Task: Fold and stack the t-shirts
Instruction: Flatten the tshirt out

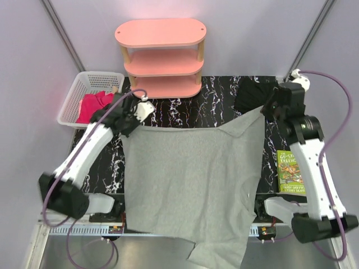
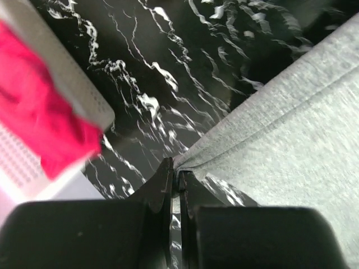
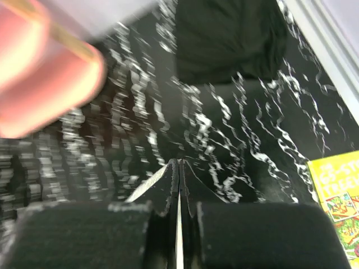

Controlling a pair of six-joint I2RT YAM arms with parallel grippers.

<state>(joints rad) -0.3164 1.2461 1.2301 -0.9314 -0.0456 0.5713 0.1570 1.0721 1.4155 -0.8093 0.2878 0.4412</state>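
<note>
The t-shirt hangs off the table's near edge, so the left gripper will next carry the t-shirt's far corner outward and slightly down and let go while still above the marbled table.
A large mid-grey t-shirt [image 1: 190, 179] is stretched out over the black marbled table [image 1: 219, 101], and its lower part hangs over the near edge. My left gripper [image 1: 131, 122] is shut on its far left corner; the wrist view shows the grey hem [image 2: 269, 117] pinched between the jaws [image 2: 176, 175]. My right gripper [image 1: 268, 110] is shut at the shirt's far right corner, with a thin sliver of cloth between the closed jaws [image 3: 179, 163]. A black cloth bundle [image 1: 252, 92] lies at the far right and also shows in the right wrist view [image 3: 224, 39]. A magenta-pink bundle [image 1: 94, 105] lies in the basket and also shows in the left wrist view [image 2: 39, 123].
A white mesh basket [image 1: 84, 84] stands at the far left. A pink three-tier shelf [image 1: 161, 56] stands at the back middle. A green-covered book [image 1: 289, 171] lies at the table's right edge, beside the right arm.
</note>
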